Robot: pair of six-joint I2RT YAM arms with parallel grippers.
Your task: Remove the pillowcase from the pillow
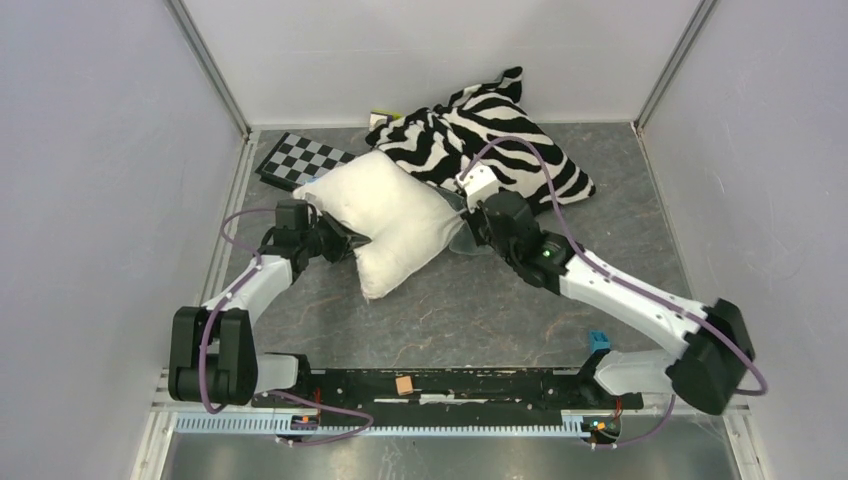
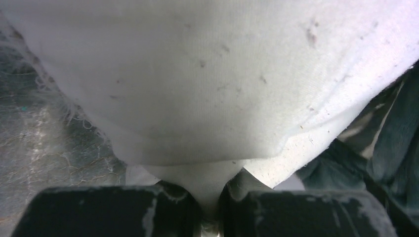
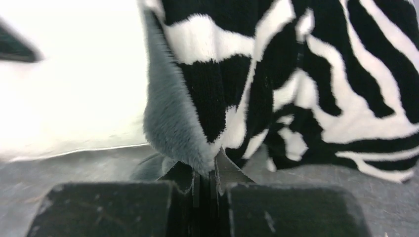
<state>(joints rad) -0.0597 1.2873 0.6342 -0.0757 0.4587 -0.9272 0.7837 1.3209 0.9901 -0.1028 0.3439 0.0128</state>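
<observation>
I should next pull my right gripper toward the pillowcase's striped near edge [image 1: 562, 196] [image 3: 368, 157], to its right in the top view, and let go while the pillow's end is still inside.
The plump white pillow [image 1: 385, 215] lies mid-table, most of it bare; its far right end still sits in the mouth of the zebra-striped pillowcase [image 1: 480, 135], which is bunched toward the back wall. My left gripper [image 1: 347, 243] is at the pillow's near left edge, shut on a pinch of its white fabric [image 2: 211, 182]. At the pillowcase's open edge my right gripper [image 1: 468, 212] is shut on the hem [image 3: 206, 157], where the grey inside folds out beside the stripes. The pillow [image 3: 69, 84] fills the left of the right wrist view.
A flat black-and-white checkerboard [image 1: 300, 158] lies at the back left, partly under the pillow. Grey walls close the table on three sides. A small yellow-green item [image 1: 383, 117] peeks out behind the pillowcase. The arm bases' rail [image 1: 440, 385] runs along the near edge.
</observation>
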